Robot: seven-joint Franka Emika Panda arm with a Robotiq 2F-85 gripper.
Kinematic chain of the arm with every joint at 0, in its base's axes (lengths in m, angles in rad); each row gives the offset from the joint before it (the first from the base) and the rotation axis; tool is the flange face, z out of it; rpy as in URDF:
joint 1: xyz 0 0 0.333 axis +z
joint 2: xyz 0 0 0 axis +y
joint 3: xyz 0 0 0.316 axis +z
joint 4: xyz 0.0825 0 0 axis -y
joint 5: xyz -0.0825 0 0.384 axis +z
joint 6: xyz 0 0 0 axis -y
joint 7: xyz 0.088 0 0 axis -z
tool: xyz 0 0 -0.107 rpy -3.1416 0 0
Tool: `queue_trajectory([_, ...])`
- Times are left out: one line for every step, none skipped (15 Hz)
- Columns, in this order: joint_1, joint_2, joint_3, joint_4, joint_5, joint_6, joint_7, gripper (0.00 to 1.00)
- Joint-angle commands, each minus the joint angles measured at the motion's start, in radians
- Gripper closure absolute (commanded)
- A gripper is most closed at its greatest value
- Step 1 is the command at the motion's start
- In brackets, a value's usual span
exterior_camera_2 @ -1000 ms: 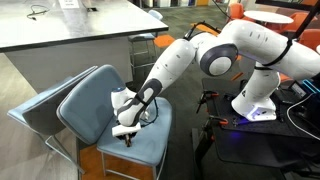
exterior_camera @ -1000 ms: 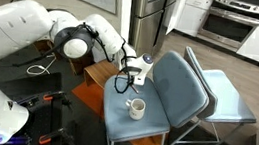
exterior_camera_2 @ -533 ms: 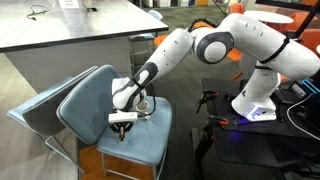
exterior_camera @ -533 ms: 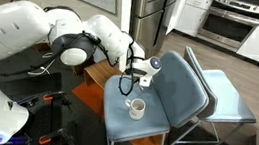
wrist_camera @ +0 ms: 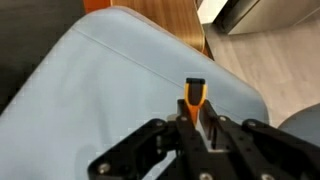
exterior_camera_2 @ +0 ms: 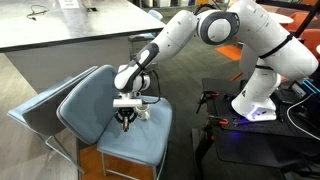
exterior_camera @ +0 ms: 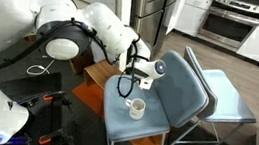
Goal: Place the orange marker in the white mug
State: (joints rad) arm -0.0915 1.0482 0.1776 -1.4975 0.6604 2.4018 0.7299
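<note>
My gripper will next move the orange marker away from the wooden side table and over the mug's opening. Then I will let go of the marker.
The orange marker stands up between the jaws of my gripper, which is shut on it; its dark tip points away over the blue chair seat. In an exterior view my gripper hangs above the seat, up and slightly behind the white mug, which stands upright on the seat. In an exterior view my gripper is just above the seat, next to the mug, which the arm partly hides. The mug is out of the wrist view.
A wooden side table stands beside the chair. A second blue chair stands behind the backrest. A grey counter is beyond the chairs. The robot base and cables sit on a black stand.
My gripper has risen off the seat with the marker in it and shifted toward the backrest. The mug has not moved.
</note>
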Motion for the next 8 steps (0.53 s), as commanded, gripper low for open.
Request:
queue_trajectory([-0.042, -0.134, 0.003, -0.154, 0.084, -0.059, -0.06, 0.95])
queue_trajectory([-0.048, -0.165, -0.006, -0.187, 0.105, -0.065, -0.075, 0.95])
queue_trajectory([-0.058, -0.193, -0.012, -0.217, 0.13, -0.074, -0.093, 0.95])
queue_trajectory([-0.068, -0.215, -0.02, -0.24, 0.157, -0.085, -0.116, 0.95])
queue_trajectory([-0.08, -0.239, -0.029, -0.266, 0.185, -0.103, -0.143, 0.95])
queue_trajectory([-0.085, -0.257, -0.042, -0.286, 0.209, -0.114, -0.164, 0.95])
queue_trajectory([-0.094, -0.276, -0.056, -0.305, 0.231, -0.134, -0.191, 0.95])
queue_trajectory([-0.094, -0.287, -0.074, -0.318, 0.247, -0.147, -0.205, 0.95])
